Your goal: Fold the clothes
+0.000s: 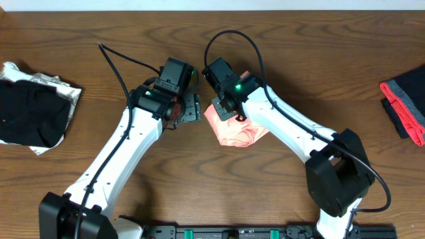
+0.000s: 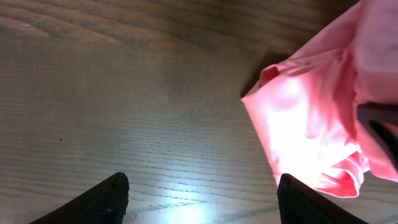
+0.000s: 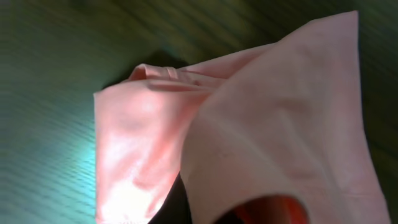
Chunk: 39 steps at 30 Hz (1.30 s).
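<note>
The right gripper pulls the shirt's end toward the bare wood by the red garment (image 1: pixel 364 86) next, then folds it over and lets go, since the shirt lies crumpled.
The salmon-pink T-shirt (image 1: pixel 234 131) is a crumpled bunch at the table's middle, plain pink with no lettering showing. My right gripper (image 1: pixel 230 110) is over its upper left part and is shut on the fabric. In the right wrist view the shirt (image 3: pixel 249 137) drapes over the jaws and hides them, apart from a dark finger (image 3: pixel 177 202). My left gripper (image 1: pixel 191 106) is open and empty just left of the shirt. In the left wrist view its fingertips (image 2: pixel 202 190) are spread over bare wood, with the shirt (image 2: pixel 305 118) to their right.
A black garment on a pale printed cloth (image 1: pixel 33 109) lies at the left edge. A folded red and dark grey garment (image 1: pixel 405 109) lies at the right edge. The wooden table (image 1: pixel 199 179) shows between them.
</note>
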Tool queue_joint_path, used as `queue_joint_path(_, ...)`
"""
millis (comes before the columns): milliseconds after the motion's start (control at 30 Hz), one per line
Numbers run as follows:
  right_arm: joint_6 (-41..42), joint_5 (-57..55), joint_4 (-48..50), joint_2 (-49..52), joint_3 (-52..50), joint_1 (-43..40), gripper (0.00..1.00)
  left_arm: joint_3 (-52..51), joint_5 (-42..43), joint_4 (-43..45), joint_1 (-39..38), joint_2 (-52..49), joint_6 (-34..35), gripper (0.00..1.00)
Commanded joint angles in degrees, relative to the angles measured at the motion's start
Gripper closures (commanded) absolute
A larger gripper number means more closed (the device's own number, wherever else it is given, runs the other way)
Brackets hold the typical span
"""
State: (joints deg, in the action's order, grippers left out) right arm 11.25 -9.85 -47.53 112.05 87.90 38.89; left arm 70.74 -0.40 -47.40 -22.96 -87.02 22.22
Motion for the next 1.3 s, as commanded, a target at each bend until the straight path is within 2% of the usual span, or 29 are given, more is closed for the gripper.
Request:
queue_joint_path(0, -0.8, 2.8, 0.2, -1.0, -0.3, 0.4, 0.99, -0.3, -0.3, -0.4, 0.2, -0.2, -0.7, 0.23)
queue_joint_path(167, 1.0, 5.4, 0.3, -1.0, -0.3, -0.3, 0.99, -0.4, -0.2, -0.7, 0.2, -0.2, -0.1, 0.24)
queue_joint_path(333, 5.1, 5.9, 0.4, -1.0, -0.3, -3.2, 0.99, -2.7, 0.0, 0.0, 0.1, -0.3, 4.3, 0.24)
queue_joint_path(533, 9.8, 5.8, 0.1, -1.0, -0.3, -7.8, 0.99, -4.3, 4.4, 1.6, 0.1, -3.8, 4.5, 0.29)
queue_joint_path(833, 11.4, 3.8, -4.0, -1.7, -0.3, -21.1, 0.99, -4.3, 4.9, 3.0, 0.1, -7.3, 2.7, 0.29)
queue_joint_path(1267, 5.7, 2.6, -5.8, -6.9, -0.3, -42.8, 0.99, -4.3, 4.9, 4.9, 0.1, -7.3, 2.7, 0.28)
